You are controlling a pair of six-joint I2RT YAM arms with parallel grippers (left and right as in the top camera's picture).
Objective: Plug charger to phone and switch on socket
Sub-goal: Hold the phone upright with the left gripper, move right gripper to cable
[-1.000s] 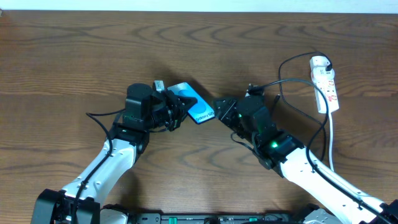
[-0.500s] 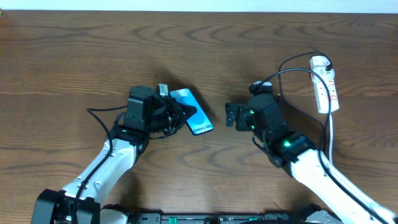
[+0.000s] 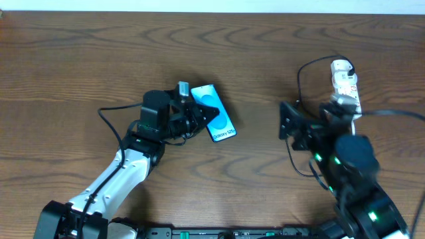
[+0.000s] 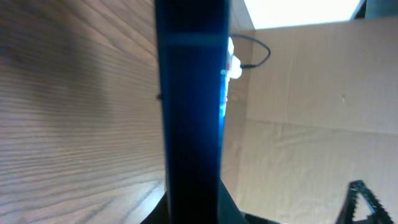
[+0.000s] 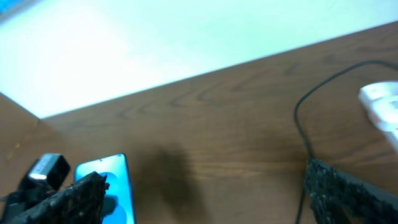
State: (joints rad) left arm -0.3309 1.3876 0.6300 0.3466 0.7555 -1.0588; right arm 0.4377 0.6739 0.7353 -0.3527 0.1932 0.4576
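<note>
I will next tilt the open fingers of my right gripper down, as they face the wall, and lower them onto the black charger cable, since the cable lies below my right gripper.
The phone [image 3: 218,114] has a blue-teal screen and lies tilted near the table's middle. My left gripper [image 3: 198,118] is shut on its left end. In the left wrist view the phone [image 4: 189,93] shows edge-on as a dark blue strip between my jaws [image 4: 193,211]. My right gripper [image 3: 287,121] is open and empty, well right of the phone, near the socket [image 3: 348,89]. The black charger cable [image 3: 300,83] loops from the socket's far end down past my right arm; its plug tip is hidden. The right wrist view shows the phone [image 5: 109,180], the cable [image 5: 298,118], the socket [image 5: 380,104] and my open jaws [image 5: 205,199].
The socket's white cord [image 3: 353,143] runs down the right side toward the front edge. The table's back edge [image 3: 212,12] meets a pale wall. In the left wrist view the socket [image 4: 231,67] stands before a cardboard-coloured wall [image 4: 298,112].
My right gripper has drawn back from the phone's end far to the right, toward the socket. My left gripper has shifted a little right and turned the phone more upright.
</note>
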